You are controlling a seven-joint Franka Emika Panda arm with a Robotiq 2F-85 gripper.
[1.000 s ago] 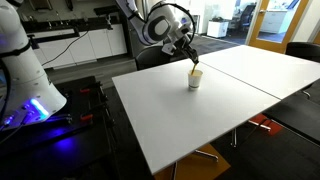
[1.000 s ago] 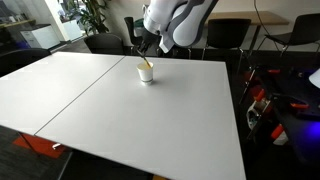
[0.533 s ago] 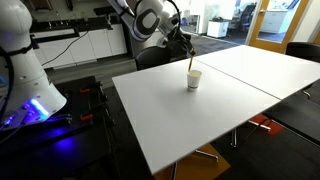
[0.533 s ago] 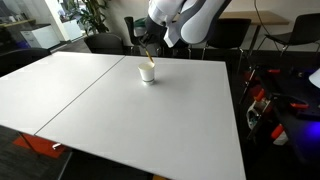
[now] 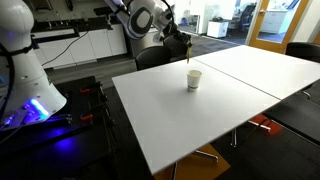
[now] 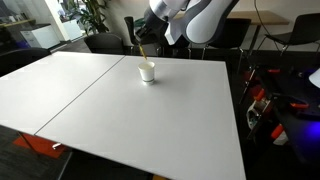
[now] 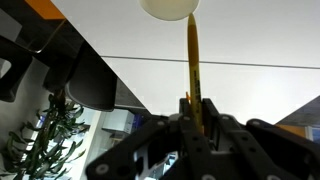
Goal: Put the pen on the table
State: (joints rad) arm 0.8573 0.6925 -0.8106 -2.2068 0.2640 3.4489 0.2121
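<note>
My gripper moves aside and down next, to bare tabletop beside the cup below it, and releases the pen there, because the pen hangs over the cup.
My gripper is shut on the pen, a thin yellowish-tan stick that hangs upright from the jaws above the small white cup. The pen's lower tip is just above the cup's rim. In an exterior view the gripper holds the pen over the cup. In the wrist view the pen runs from the jaws toward the cup at the top edge. The cup stands on the white table, near its far edge.
A second white tabletop abuts the table along a seam. Dark chairs stand behind the far edge. A white robot base with blue light is beside the table. A plant stands at the back.
The gripper has risen from the cup, lifting the pen up out of it; the pen's tip is now clear above the rim. The cup has stayed in place.
</note>
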